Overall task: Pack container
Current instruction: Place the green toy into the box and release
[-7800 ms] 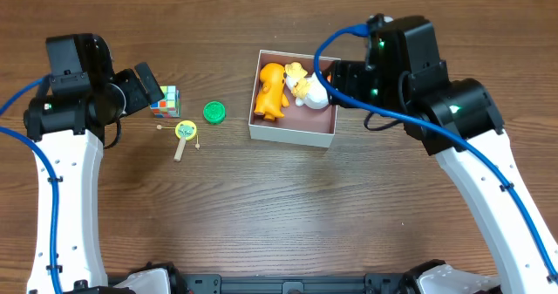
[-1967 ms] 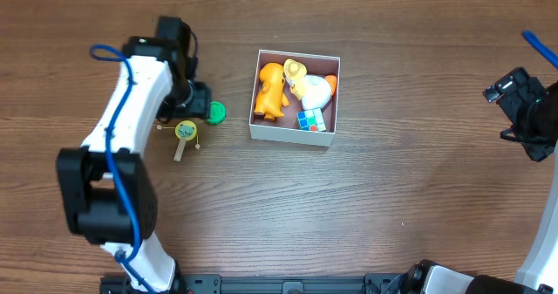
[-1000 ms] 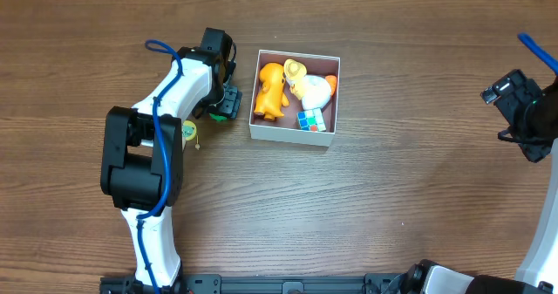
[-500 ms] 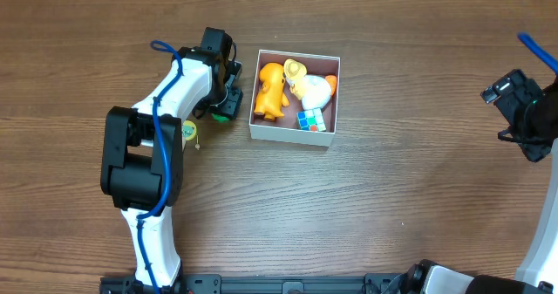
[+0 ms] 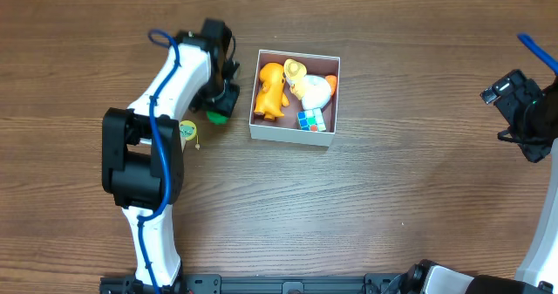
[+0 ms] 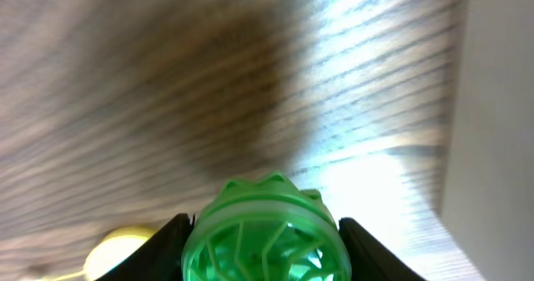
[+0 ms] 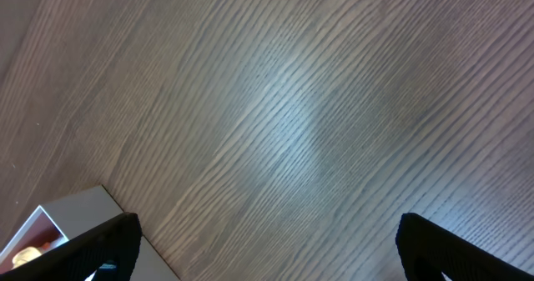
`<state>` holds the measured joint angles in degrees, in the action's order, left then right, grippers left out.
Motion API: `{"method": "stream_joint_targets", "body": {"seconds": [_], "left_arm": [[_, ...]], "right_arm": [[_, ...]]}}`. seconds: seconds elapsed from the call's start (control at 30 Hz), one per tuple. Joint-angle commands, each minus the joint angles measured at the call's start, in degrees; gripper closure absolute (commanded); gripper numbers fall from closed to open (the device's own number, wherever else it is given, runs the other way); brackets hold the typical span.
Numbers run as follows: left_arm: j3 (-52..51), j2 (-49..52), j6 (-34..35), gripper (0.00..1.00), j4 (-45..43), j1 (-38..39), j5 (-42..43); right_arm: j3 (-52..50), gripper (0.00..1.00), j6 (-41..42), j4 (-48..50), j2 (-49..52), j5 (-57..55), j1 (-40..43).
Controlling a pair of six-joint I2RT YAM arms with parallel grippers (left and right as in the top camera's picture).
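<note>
The container's bare bottom shows beside the cube [image 5: 309, 119], so my left gripper will next lift over the container's side to its near corner by the orange animal toy [image 5: 270, 90] and release there.
The container [image 5: 292, 135] is a square white box with a pinkish inside, near the table's middle. In it lie an orange animal toy [image 5: 270, 90], a yellow and white toy [image 5: 308, 86] and a small colour cube [image 5: 309, 119]. Just left of the box, my left gripper [image 5: 218, 106] is shut on a green round ribbed toy [image 5: 215, 116]. In the left wrist view that green toy [image 6: 265, 235] fills the gap between both black fingers [image 6: 165, 249], with the container's white wall [image 6: 496, 131] at the right. My right gripper [image 5: 516, 102] is open and empty at the far right edge.
A small yellow and green rattle toy [image 5: 187, 133] lies on the wood by the left arm, showing as a yellow blob [image 6: 117, 248] in the left wrist view. One corner of the container [image 7: 58, 218] shows in the right wrist view, beside bare wood.
The left jaws have closed in on the green round toy, and the left arm has moved down and toward the box. The right arm has moved out to the far right.
</note>
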<state>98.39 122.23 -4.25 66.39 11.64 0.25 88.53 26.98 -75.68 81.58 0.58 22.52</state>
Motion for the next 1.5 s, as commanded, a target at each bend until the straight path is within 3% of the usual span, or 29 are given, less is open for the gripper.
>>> {"method": "stream_joint_targets", "body": {"seconds": [0.0,0.13,0.23,0.53,0.67,0.77,0.83,0.87,1.1,1.13,1.17,1.33,1.47], "left_arm": [[15.0,-0.5,1.0,0.71,9.0,0.8,0.9],[29.4,-0.5,1.0,0.69,19.4,4.5,3.0],[31.7,-0.5,0.4,0.66,19.9,9.2,1.6],[13.1,-0.5,4.2,0.59,5.7,18.8,-1.1],[9.4,-0.5,5.1,0.59,3.1,18.4,-1.1],[9.9,-0.5,5.1,0.53,5.9,18.3,-1.9],[12.0,-0.5,5.1,0.30,10.6,18.3,-3.1],[13.7,-0.5,5.1,0.28,13.2,18.3,-4.0],[32.2,-0.5,8.9,0.31,30.1,16.7,-10.5],[34.1,-0.8,9.4,0.34,30.4,16.2,-11.2],[34.2,-2.2,9.8,0.31,30.4,15.6,-10.5],[28.4,-12.1,12.5,0.34,30.4,8.5,-6.4],[11.7,-22.8,14.7,0.32,30.0,0.3,-9.4]], "right_arm": [[-0.2,0.00,0.0,0.3,-0.6,-0.5,0.0],[-0.2,0.00,0.0,0.2,-0.6,-0.5,0.0],[-0.2,0.00,0.0,0.0,-0.6,-0.5,0.0],[-0.2,0.00,-0.4,-1.0,-0.6,-0.5,0.0],[-0.2,0.00,-0.4,-1.3,-0.6,-0.5,0.0],[-0.2,0.00,-0.4,-1.2,-0.6,-0.5,0.0],[-0.2,0.00,-0.4,-1.2,-0.6,-0.5,0.0],[-0.2,0.00,-0.4,-1.2,-0.6,-0.5,0.0],[-0.2,0.00,-0.4,-1.6,-0.6,-0.5,0.0],[-0.2,0.00,-0.5,-1.7,-0.6,-0.5,0.0],[-0.2,0.00,-0.5,-1.7,-0.6,-0.5,0.0],[-0.2,0.00,-0.5,-2.1,-0.6,-0.5,0.0],[-0.2,0.00,-0.4,-2.3,-0.6,-0.5,0.0]]}}
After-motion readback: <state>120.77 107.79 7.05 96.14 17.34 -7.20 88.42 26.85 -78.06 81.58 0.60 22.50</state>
